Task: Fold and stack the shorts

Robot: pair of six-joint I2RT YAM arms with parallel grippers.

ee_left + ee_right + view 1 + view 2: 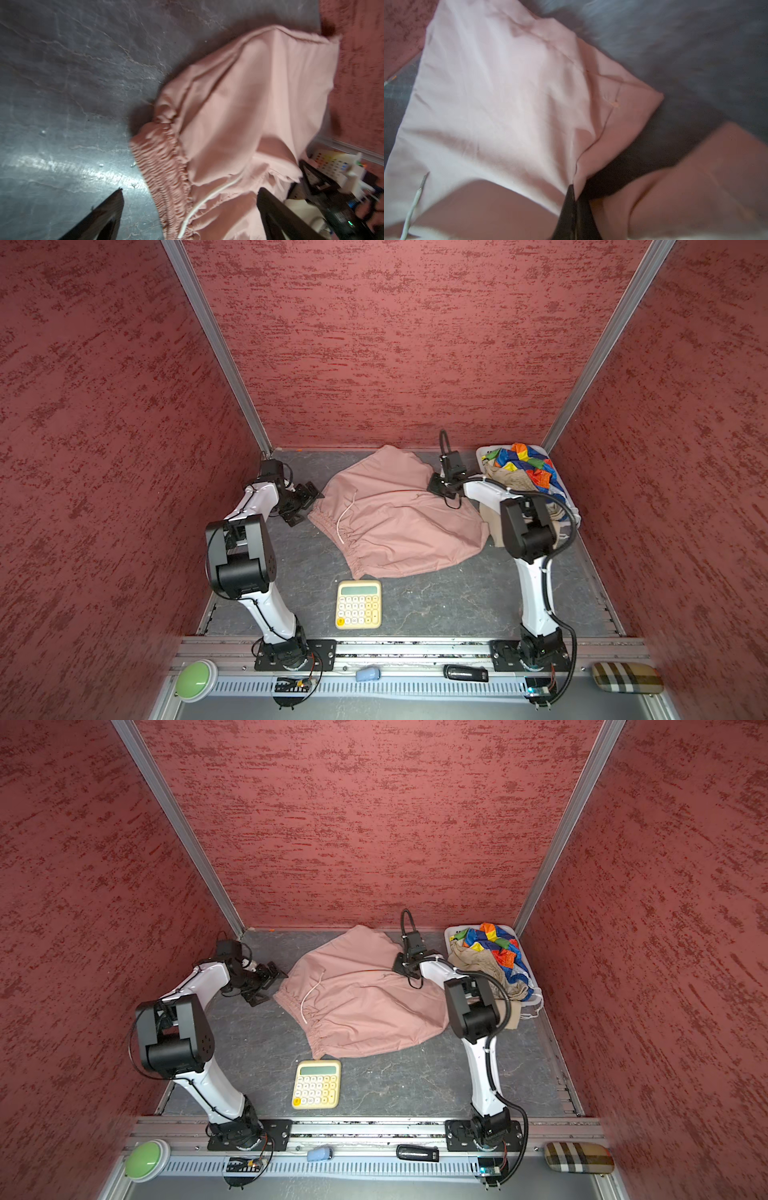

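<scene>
My left gripper is open above the waistband's bunched far corner [315, 510] [156, 128], which is just outward of my open fingers. It should reach outward and down to close on that corner.
The dusty pink shorts [395, 518] [361, 1002] lie spread on the dark table, gathered waistband [162, 166] and white drawstring [207, 197] toward the left. My right gripper [437, 486] [573, 188] is shut on a fold of the pink fabric at its far right edge. My left gripper [305, 502] [191, 190] stands open just left of the waistband, with its fingers either side of the waistband end. The rainbow shorts [528, 464] and the beige shorts [509, 481] are heaped in the white basket [482, 454] at the back right.
A yellow calculator [358, 604] lies in front of the pink shorts. Beige cloth [490, 526] spills from the basket under my right arm. On the front rail sit a green button [195, 680], a black device [465, 673] and a plaid case [625, 676]. Red walls close in three sides.
</scene>
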